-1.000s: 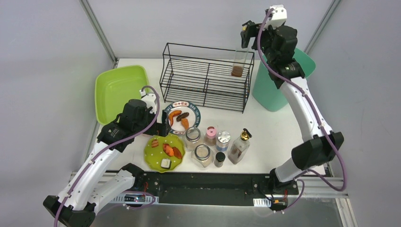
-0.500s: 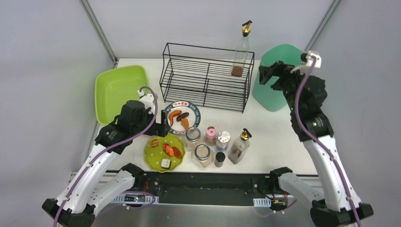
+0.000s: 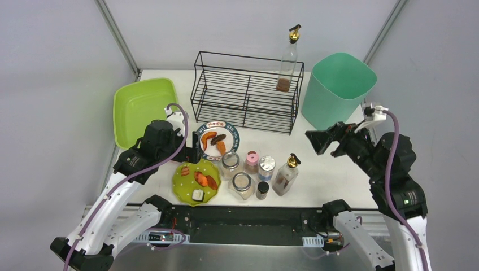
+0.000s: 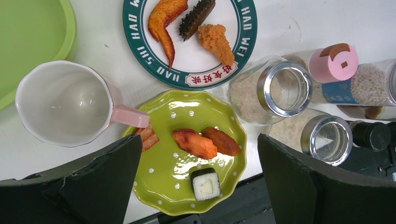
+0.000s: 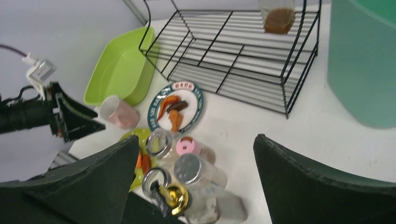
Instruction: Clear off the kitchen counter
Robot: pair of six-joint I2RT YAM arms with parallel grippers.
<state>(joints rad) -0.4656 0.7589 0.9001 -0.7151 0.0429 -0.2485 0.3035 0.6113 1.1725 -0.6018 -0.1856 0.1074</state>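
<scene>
The right gripper swings back and to the left in the top view next, tilting down around the upright bottle's gold cap (image 3: 293, 161) (image 5: 178, 198), which lies that way.
The white kitchen counter (image 3: 333, 169) carries a food plate (image 3: 219, 140), a green dotted plate (image 3: 196, 182) with food pieces, several jars (image 3: 242, 185) and a gold-capped bottle (image 3: 286, 174). My left gripper (image 3: 195, 148) hovers open over the dotted plate (image 4: 187, 154), its fingers on either side and nothing between them. A white and pink mug (image 4: 65, 105) stands just left of it. My right gripper (image 3: 327, 141) hangs open above the counter's right part, facing the jars (image 5: 201, 172), empty.
A black wire rack (image 3: 245, 90) at the back has a tall sauce bottle (image 3: 288, 59) on its top right corner. A lime-green tub (image 3: 141, 107) sits back left. A teal bin (image 3: 337, 90) stands back right, close to the right arm.
The right gripper let go of the tall bottle on the rack top, then swung down and forward to the right side of the counter. The left arm has stayed put.
</scene>
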